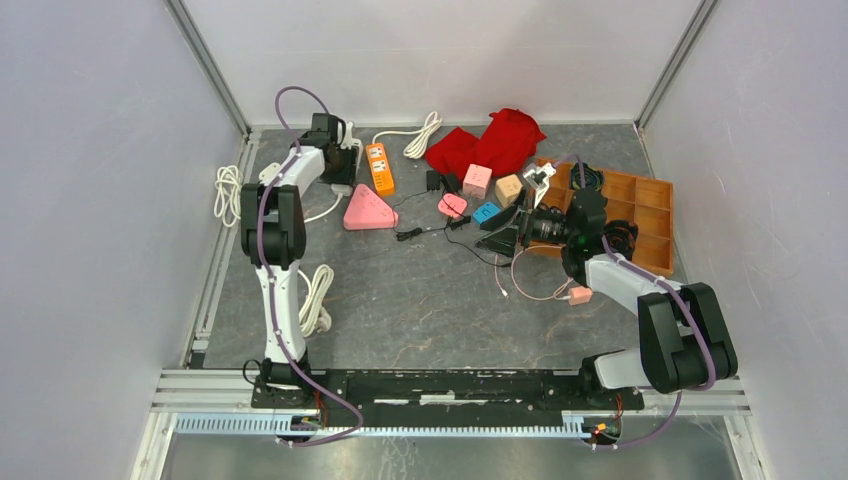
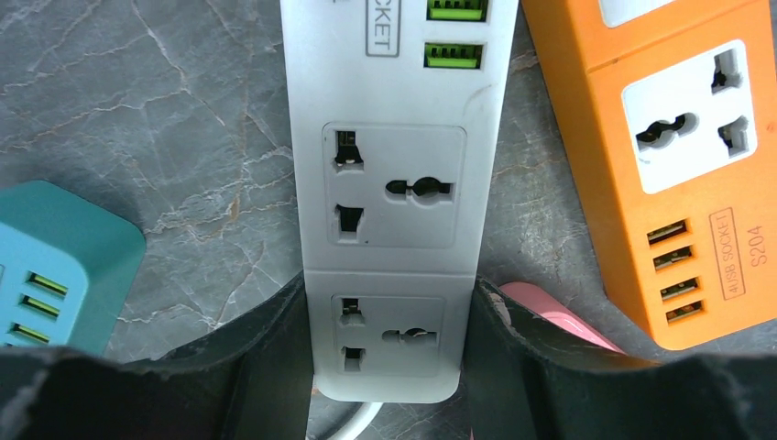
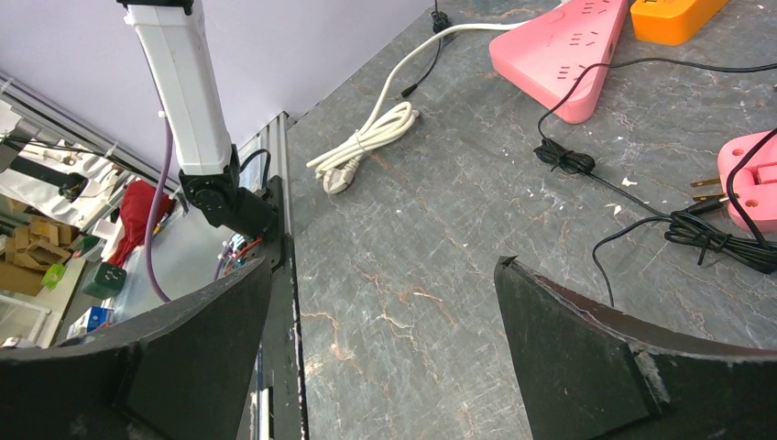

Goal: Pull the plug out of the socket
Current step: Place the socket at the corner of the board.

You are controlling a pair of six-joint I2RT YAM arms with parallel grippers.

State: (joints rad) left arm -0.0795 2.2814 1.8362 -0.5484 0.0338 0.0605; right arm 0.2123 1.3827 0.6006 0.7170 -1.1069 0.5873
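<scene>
Both sockets of the white power strip are already empty, so my left gripper should next lift the near end of the strip slightly and then release it.
A white power strip (image 2: 394,183) lies on the table with two empty sockets and green USB ports showing; no plug sits in them. My left gripper (image 2: 389,286) is shut on its near end, one finger against each side. In the top view this gripper (image 1: 342,165) is at the back left. A pink adapter (image 3: 747,179) with bare prongs and a black cable (image 3: 641,197) lies mid-table. My right gripper (image 3: 385,266) is open and empty above bare table, in the top view (image 1: 500,238) near the middle right.
An orange power strip (image 2: 669,165) lies right of the white one, a teal USB cube (image 2: 55,266) to its left. A pink triangular strip (image 1: 368,211), coiled white cables (image 1: 316,295), coloured blocks (image 1: 477,180), a red cloth (image 1: 490,140) and a wooden tray (image 1: 640,210) lie around.
</scene>
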